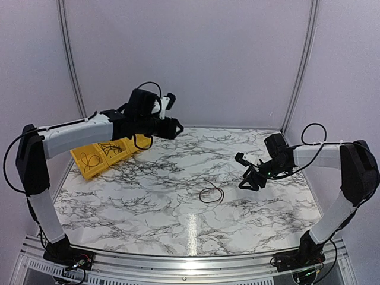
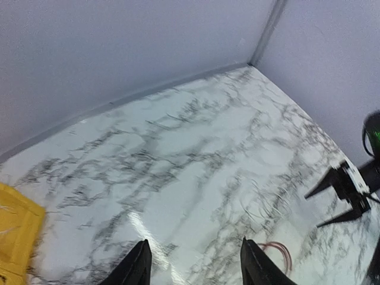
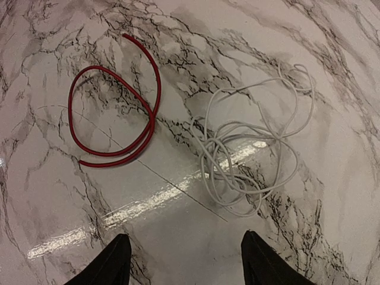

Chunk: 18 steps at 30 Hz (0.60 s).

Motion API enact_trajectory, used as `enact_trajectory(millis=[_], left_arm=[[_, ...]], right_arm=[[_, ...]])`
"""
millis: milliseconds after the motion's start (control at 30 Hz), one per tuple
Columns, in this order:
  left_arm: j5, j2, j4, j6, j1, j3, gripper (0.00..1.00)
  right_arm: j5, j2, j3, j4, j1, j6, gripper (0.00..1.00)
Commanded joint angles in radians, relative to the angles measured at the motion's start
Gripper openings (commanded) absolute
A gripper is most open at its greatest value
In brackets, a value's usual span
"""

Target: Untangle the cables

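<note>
My left gripper next drops from high and closes on the far loose end of the red cable, since it sticks out beyond the cable's loop.
A red cable (image 3: 125, 154) lies in a loose loop on the marble table, left of a tangled white cable (image 3: 211, 151). A very thin dark line in the tabletop (image 3: 181, 190) runs straight between them. The red loop also shows in the top view (image 1: 211, 194) and in the left wrist view (image 2: 284, 254). My right gripper (image 3: 185, 237) is open and empty, just above the table near both cables; it shows in the top view (image 1: 248, 181) right of the red loop. My left gripper (image 2: 195, 241) is open and empty, held high over the table's back left (image 1: 174, 126).
A yellow bin (image 1: 122, 155) at the back left, under my left arm, holds dark wire loops (image 1: 89, 161); its corner shows in the left wrist view (image 2: 15, 237). White walls close off the back and sides of the table (image 1: 148, 202).
</note>
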Motion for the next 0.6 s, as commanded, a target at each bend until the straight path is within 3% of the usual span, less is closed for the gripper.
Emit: enact_trajectory(millis=[0,267,567], left_arm=[[0.089,-0.004,0.171,-0.058,-0.088,-0.164,0.55],[0.222,0.136,0.362,-0.348,-0.149,-0.251,0.53],[0.265,0.296,0.345,-0.491,-0.166,-0.153,0.44]], right_arm=[[-0.010,0.014,0.037,-0.002,0.008,-0.008,0.63],[-0.005,0.022,0.038,-0.004,0.028,-0.012,0.64],[0.018,0.028,0.038,-0.007,0.042,-0.021,0.63]])
